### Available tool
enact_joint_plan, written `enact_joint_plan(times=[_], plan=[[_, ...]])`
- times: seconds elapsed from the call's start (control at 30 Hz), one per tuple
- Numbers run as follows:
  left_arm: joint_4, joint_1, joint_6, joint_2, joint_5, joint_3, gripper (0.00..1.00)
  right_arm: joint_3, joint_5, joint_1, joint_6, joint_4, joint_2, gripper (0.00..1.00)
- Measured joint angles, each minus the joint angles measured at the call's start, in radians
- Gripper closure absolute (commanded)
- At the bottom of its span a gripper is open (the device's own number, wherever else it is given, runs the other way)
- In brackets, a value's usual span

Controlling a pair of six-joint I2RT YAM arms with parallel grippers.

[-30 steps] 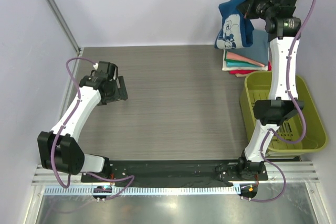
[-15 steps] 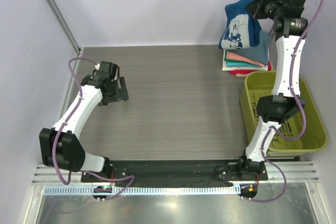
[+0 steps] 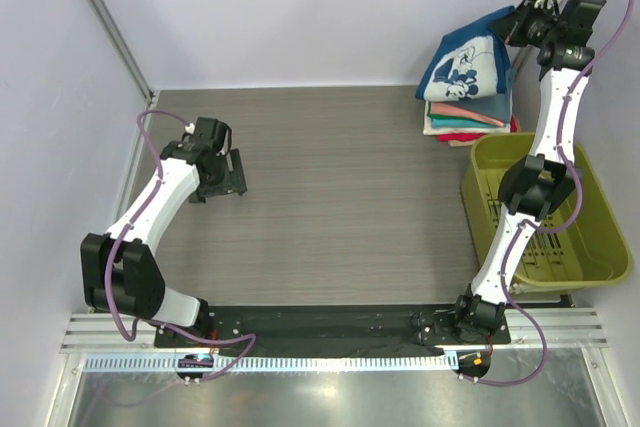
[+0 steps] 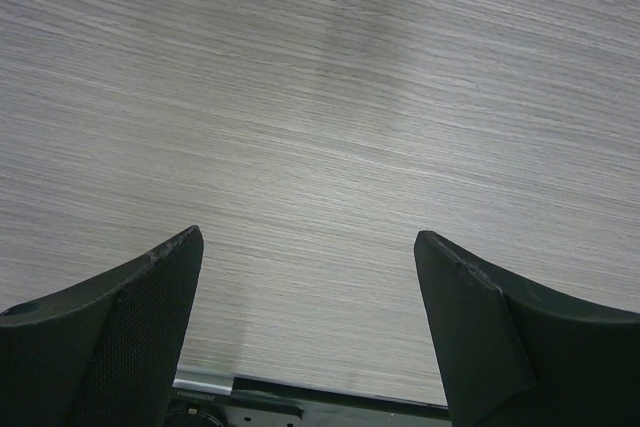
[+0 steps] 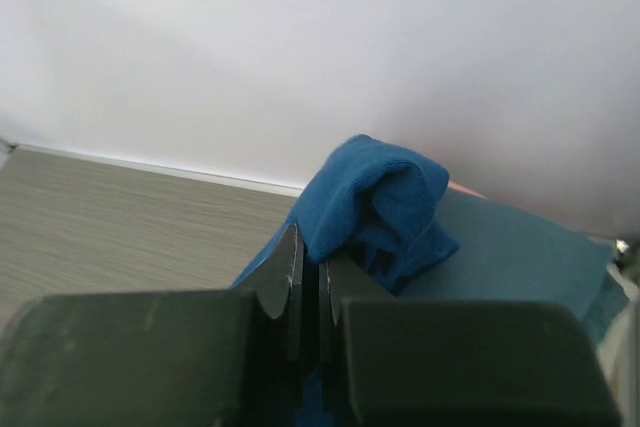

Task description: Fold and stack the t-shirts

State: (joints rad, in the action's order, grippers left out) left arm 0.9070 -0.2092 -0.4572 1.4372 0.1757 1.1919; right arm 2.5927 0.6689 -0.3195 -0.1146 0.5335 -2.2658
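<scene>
Next, my right gripper will lower toward the slate-teal shirt atop the stack (image 3: 495,105) (image 5: 515,259) and release the bunched navy fold, since that layer lies below my right gripper.
A navy-blue t-shirt (image 3: 462,62) with a white cartoon-mouse print hangs from my right gripper (image 3: 516,23) and drapes onto the stack of folded t-shirts (image 3: 468,115) at the table's far right corner. The stack shows slate-teal, coral, white, green and red layers. In the right wrist view the right gripper (image 5: 308,265) is shut on a bunched fold of the navy shirt (image 5: 375,199), with the slate-teal shirt (image 5: 510,252) behind it. My left gripper (image 3: 232,173) is open and empty, low over bare table at the left; it shows in the left wrist view (image 4: 308,277).
An olive-green plastic basket (image 3: 590,209) stands at the right edge, just in front of the stack, with my right arm (image 3: 535,187) rising across it. Pale walls close in behind and to the right. The wood-grain table (image 3: 340,197) spans the middle.
My right gripper has moved right and down with the navy shirt, lowering the cloth onto the stack. The left arm has barely moved.
</scene>
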Motion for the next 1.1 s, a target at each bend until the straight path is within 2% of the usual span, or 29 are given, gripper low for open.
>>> enact_joint_plan(times=[0.3,0.43,0.63,0.73,0.77,0.83,0.87,0.9,0.93,1.07,1.1], plan=[[0.000,0.000,0.004,0.011,0.001,0.000,0.13,-0.001,0.219,0.002,-0.077,-0.273,-0.030,0.99],[0.000,0.000,0.006,0.016,0.000,0.000,0.13,-0.047,0.243,-0.020,-0.080,-0.347,-0.030,0.99],[0.002,0.000,0.014,0.024,-0.001,0.000,0.13,-0.125,0.224,-0.091,-0.075,-0.373,-0.092,0.98],[0.002,0.000,0.016,0.027,-0.002,0.000,0.14,-0.144,0.197,-0.126,-0.096,-0.385,-0.146,0.89],[0.002,0.000,0.017,0.027,-0.002,0.000,0.14,-0.153,0.187,-0.133,-0.103,-0.387,-0.156,0.80],[0.002,-0.001,0.017,0.029,-0.002,0.000,0.14,-0.171,0.158,-0.147,-0.121,-0.390,-0.171,0.70],[0.002,-0.001,0.017,0.029,-0.002,0.000,0.14,-0.174,0.135,-0.150,-0.129,-0.391,-0.175,0.54],[0.002,-0.002,0.017,0.030,-0.002,0.000,0.14,-0.177,0.116,-0.151,-0.141,-0.392,-0.176,0.45],[0.002,-0.002,0.017,0.031,-0.002,0.000,0.14,-0.179,0.096,-0.152,-0.150,-0.397,-0.176,0.30],[0.002,-0.005,0.017,0.034,-0.004,0.000,0.14,-0.194,-0.037,-0.151,-0.192,-0.430,-0.176,0.09],[0.002,-0.006,0.017,0.034,-0.004,0.000,0.14,-0.203,-0.075,-0.151,-0.207,-0.431,-0.176,0.08]])
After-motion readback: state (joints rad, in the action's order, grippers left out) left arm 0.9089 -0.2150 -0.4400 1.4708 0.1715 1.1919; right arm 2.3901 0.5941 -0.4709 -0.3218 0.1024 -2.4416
